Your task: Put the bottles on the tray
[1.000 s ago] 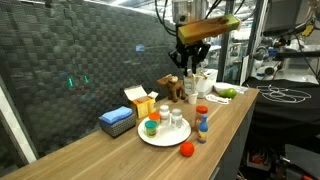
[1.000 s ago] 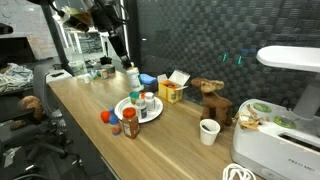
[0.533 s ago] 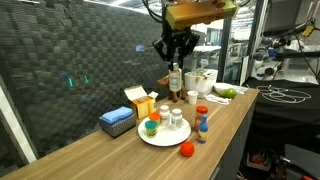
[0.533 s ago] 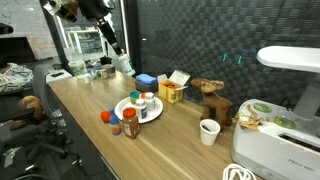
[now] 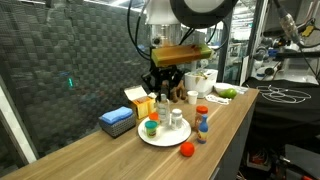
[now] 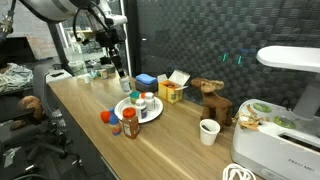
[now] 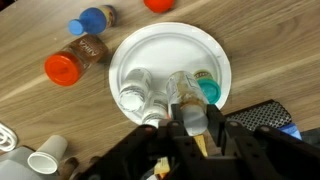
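Note:
My gripper should next lower the bottle onto the tray's bare spot below it, between the clear bottles and the green-capped jar [image 7: 207, 90], and release it.
My gripper [image 5: 163, 84] is shut on a small clear bottle [image 7: 187, 112] with amber liquid and a white cap, held above the back edge of the round white tray [image 7: 170, 45]. It also shows in an exterior view [image 6: 121, 62]. On the tray [image 5: 150, 138] stand two clear bottles with white caps [image 7: 133, 92] [image 7: 156, 96] and a green-capped jar [image 7: 207, 90]. An orange-capped bottle [image 5: 202, 124] and a blue-capped bottle [image 7: 95, 18] are on the table beside the tray.
A small red ball [image 5: 186, 149] lies by the tray's front. A black box [image 5: 117, 121] and a yellow box [image 5: 140, 100] sit behind the tray. A toy moose [image 6: 211, 98], white cups [image 6: 209, 131] and a white appliance [image 6: 285, 130] stand further along the table.
My gripper has carried the bottle from the far end of the table toward the tray and lower, until it hangs just above the tray's back edge.

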`<state>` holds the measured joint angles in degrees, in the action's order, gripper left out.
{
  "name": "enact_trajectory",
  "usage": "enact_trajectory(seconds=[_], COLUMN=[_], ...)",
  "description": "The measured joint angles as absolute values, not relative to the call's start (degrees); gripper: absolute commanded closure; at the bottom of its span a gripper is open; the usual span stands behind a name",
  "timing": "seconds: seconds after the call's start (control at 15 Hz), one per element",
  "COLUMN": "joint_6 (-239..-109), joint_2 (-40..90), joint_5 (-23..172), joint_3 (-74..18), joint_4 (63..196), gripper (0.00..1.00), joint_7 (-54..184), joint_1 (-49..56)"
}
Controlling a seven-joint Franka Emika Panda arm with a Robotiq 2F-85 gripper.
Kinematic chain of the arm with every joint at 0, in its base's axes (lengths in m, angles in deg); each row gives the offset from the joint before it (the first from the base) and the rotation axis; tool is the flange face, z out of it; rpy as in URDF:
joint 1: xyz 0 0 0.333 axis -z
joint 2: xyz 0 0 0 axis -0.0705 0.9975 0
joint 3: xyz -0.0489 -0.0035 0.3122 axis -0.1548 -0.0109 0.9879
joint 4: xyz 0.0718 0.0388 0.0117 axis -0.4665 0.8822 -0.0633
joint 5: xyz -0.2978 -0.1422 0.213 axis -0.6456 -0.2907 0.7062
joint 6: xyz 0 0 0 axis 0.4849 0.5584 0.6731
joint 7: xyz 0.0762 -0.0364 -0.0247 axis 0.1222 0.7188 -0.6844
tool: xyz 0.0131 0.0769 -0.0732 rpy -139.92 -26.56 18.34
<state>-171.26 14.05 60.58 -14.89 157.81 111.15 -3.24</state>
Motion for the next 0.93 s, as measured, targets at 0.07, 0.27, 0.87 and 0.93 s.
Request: enact_trajectory(seconds=[0.07,0.27,0.87,0.93], joint_6=[-171.60,-171.69,-171.70,-171.83], joint_2=[15.18,17.56,20.07,20.32], joint_5=[60.75,60.75,60.75,60.75], joint_3=[-14.89,-14.98,-16.37,-16.64], joint_4=[157.28,156.17,155.76,155.76], gripper=[0.88,0.88,0.88,0.88], joint_7=[110.85,110.66,109.47,109.41], joint_1=[-3.46,-3.97,-4.96,-4.96])
